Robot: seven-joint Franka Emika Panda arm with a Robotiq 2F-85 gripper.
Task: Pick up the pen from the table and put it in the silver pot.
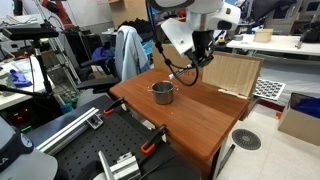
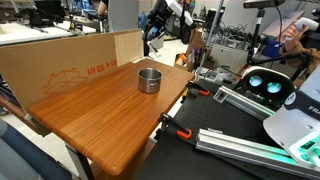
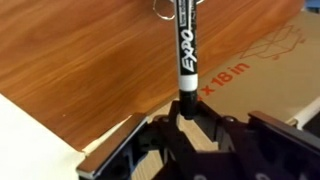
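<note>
The pen still hangs beside and above the silver pot. I should next bring my gripper across, down over the pot's opening (image 1: pixel 161 86), and release the pen inside.
My gripper (image 3: pixel 185 112) is shut on the pen (image 3: pixel 184 45), a black Expo marker with a whitish middle, which sticks straight out from the jaws. In both exterior views the gripper (image 1: pixel 200 52) (image 2: pixel 155 35) hangs in the air above the far part of the reddish-brown table (image 1: pixel 200 115) (image 2: pixel 90 115). The silver pot (image 1: pixel 163 93) (image 2: pixel 149 79) stands upright on the table, below and to one side of the gripper. In the wrist view only a bit of the pot's rim (image 3: pixel 160 8) shows at the top edge, beside the pen's tip.
A cardboard board (image 1: pixel 235 72) (image 2: pixel 60 60) stands along the table's edge, and shows under the gripper in the wrist view (image 3: pixel 260 60). Orange-handled clamps (image 2: pixel 180 130) sit on the black surface beside the table. Metal rails and equipment (image 1: pixel 70 130) lie beside the table.
</note>
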